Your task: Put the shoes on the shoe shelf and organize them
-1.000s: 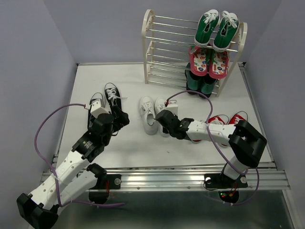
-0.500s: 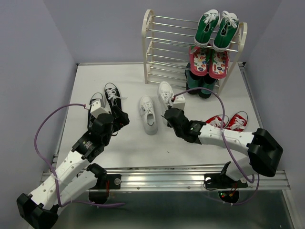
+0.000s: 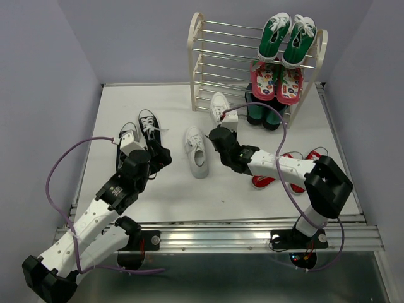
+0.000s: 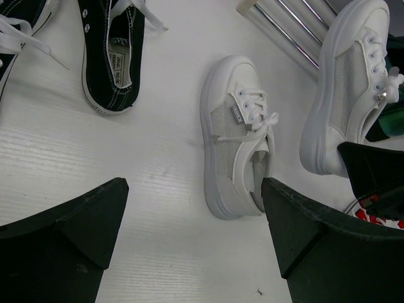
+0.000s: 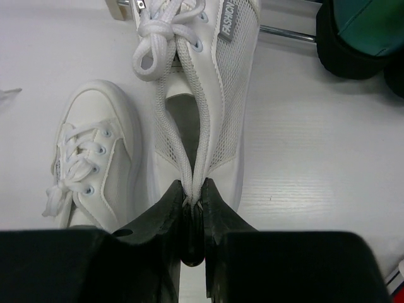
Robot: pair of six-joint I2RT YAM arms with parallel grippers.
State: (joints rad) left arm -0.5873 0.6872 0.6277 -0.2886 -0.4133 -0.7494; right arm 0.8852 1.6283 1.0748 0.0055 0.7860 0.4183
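Observation:
I should next slide the white sneaker in my right gripper outward onto the bare bottom-level bars beside the dark green boots and let go of it.
My right gripper (image 3: 221,134) is shut on the heel collar of a white sneaker (image 3: 219,107), with its toe at the foot of the cream shoe shelf (image 3: 195,63). In the right wrist view the fingers (image 5: 170,208) pinch the collar of that sneaker (image 5: 208,95). The second white sneaker (image 3: 197,151) lies on the table to its left; it also shows in the left wrist view (image 4: 237,139). Two black sneakers (image 3: 148,126) lie at the left. Red sneakers (image 3: 278,172) lie under my right arm. My left gripper (image 3: 158,154) is open and empty beside the black pair.
Green sneakers (image 3: 287,38) sit on the shelf's top tier at the right, pink patterned shoes (image 3: 276,81) below them, and dark green boots (image 3: 265,113) at the bottom right. The left halves of the shelf tiers hold nothing. Grey walls close in the table.
My right gripper has carried the white sneaker from beside its mate away toward the foot of the shelf. The left arm has not moved.

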